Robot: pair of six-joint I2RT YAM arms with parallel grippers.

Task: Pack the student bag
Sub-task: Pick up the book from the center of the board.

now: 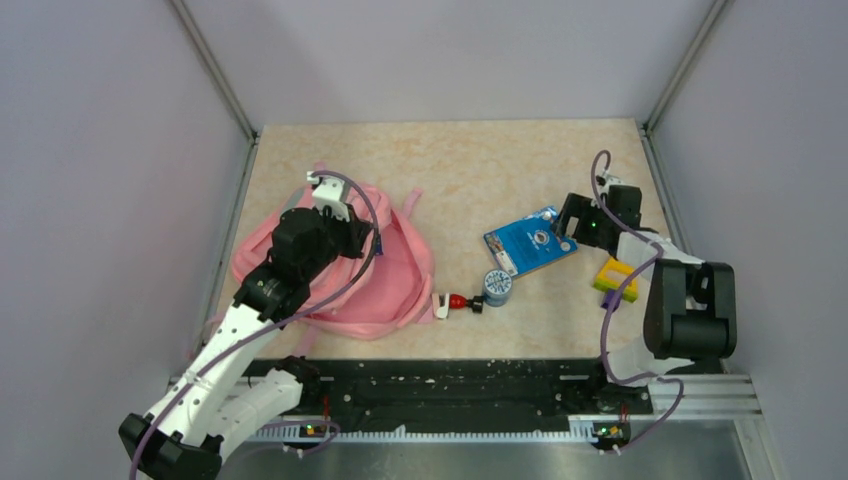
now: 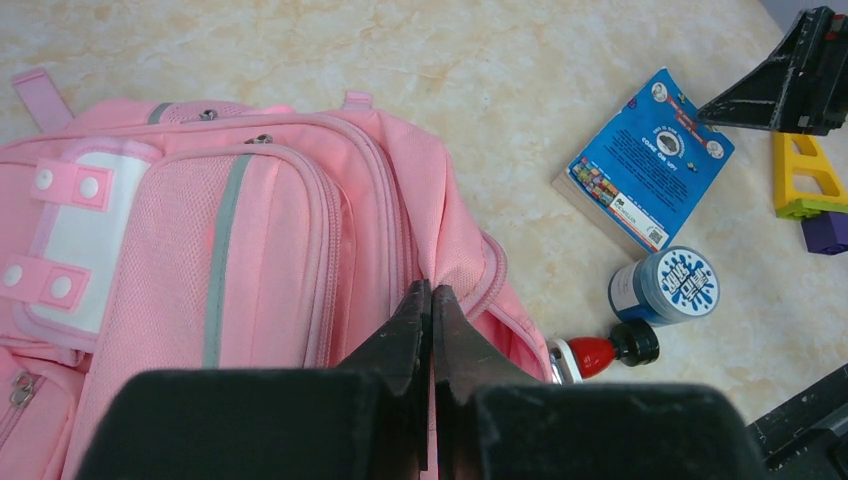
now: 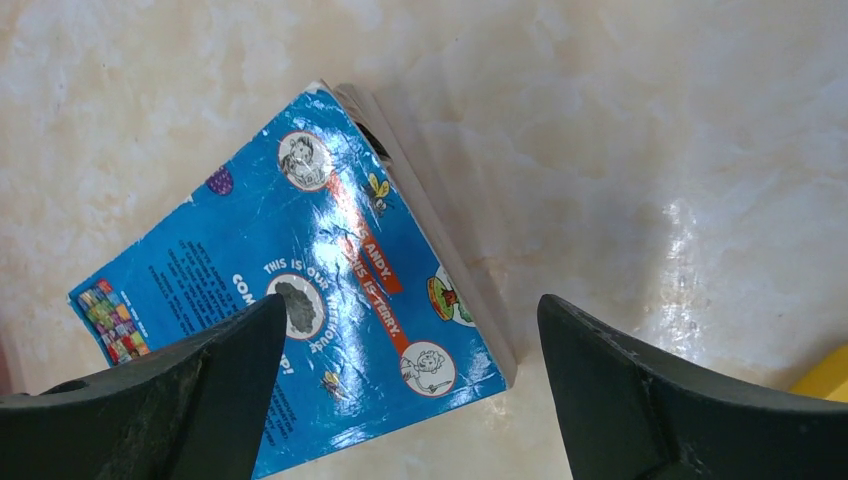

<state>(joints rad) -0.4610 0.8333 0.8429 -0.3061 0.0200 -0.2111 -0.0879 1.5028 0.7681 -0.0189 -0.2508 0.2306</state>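
The blue book's far corner (image 1: 550, 211) is below my right gripper and to its left in the top view, so next I should bring that gripper down toward the bag (image 1: 390, 290) onto that corner.
The student bag (image 1: 390, 290) is a large pink backpack lying flat at the left of the table. It fills the left wrist view (image 2: 250, 220), showing its white patch and front zip pockets. My left gripper (image 1: 372, 243) is over the bag's right edge. Its jaws (image 2: 431, 290) are shut, with puckered pink fabric pinched at the tips. My right gripper (image 1: 568, 225) hangs open over the right end of a blue book (image 1: 530, 245). In the right wrist view the book (image 3: 330, 300) lies flat between my spread fingers, untouched.
A blue-lidded jar (image 1: 496, 286) and a small red-capped bottle (image 1: 458, 302) lie between the bag and the book. A yellow block (image 1: 617, 278) with a purple piece (image 2: 825, 232) sits beside the right arm. Walls enclose the table on three sides.
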